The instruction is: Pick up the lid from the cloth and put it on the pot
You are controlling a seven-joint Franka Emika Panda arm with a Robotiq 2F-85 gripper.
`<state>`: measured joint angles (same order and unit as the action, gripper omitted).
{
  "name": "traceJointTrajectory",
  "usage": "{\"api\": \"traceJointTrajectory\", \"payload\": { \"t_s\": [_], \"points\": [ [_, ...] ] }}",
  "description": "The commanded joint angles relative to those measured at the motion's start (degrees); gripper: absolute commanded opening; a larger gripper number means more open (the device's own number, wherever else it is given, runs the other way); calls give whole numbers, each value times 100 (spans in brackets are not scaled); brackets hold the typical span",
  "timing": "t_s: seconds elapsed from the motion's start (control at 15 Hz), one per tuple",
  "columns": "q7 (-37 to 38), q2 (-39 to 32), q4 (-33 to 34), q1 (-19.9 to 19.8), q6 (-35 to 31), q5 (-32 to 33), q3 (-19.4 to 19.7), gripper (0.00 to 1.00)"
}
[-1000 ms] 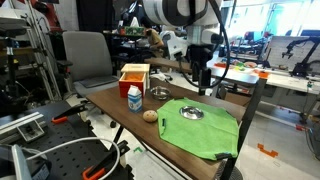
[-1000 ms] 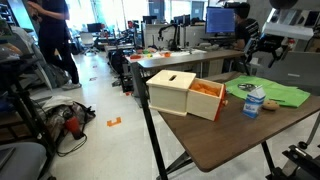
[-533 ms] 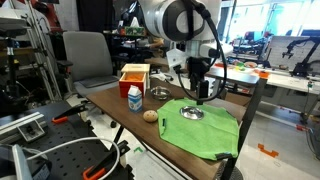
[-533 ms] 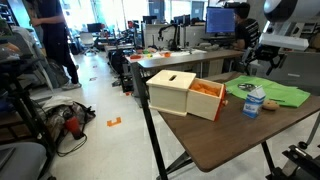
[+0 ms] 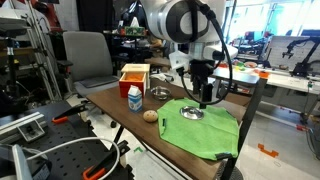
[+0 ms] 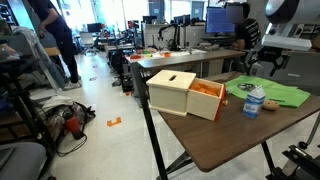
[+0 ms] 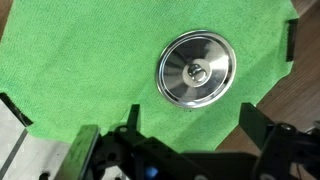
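My gripper moves down and across to the lid next, open fingers around the small knob (image 5: 192,111) (image 7: 198,73), since that stands up at the lid's center.
The shiny silver lid (image 5: 192,113) lies flat on the lime-green cloth (image 5: 205,130). In the wrist view the lid (image 7: 196,69) shows knob up, on the cloth (image 7: 80,60). My gripper (image 5: 204,100) hangs open and empty just above the cloth, a little beyond the lid; its fingers (image 7: 190,125) are spread apart below the lid in the wrist view. The small silver pot (image 5: 160,94) stands on the table beyond the cloth, next to the carton. In an exterior view the gripper (image 6: 262,66) hangs over the cloth (image 6: 275,94).
A white-and-blue carton (image 5: 134,98), a beige ball (image 5: 149,115) and an orange-red box (image 5: 133,77) stand on the brown table (image 5: 120,115). A wooden box (image 6: 182,92) is near the table's end. A chair (image 5: 88,58) stands behind.
The arm has come down and shifted toward the cloth, bringing the gripper lower near the lid. The lid and pot have not moved.
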<state>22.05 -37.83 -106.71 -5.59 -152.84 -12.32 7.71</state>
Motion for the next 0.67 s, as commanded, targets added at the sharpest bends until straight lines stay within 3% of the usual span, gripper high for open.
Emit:
{"api": "traceJointTrajectory", "payload": {
  "t_s": [0.0,0.6],
  "points": [
    [177,-284,371,152,397,141,205,100],
    [329,-824,819,330,681,240,206,100]
  ]
}}
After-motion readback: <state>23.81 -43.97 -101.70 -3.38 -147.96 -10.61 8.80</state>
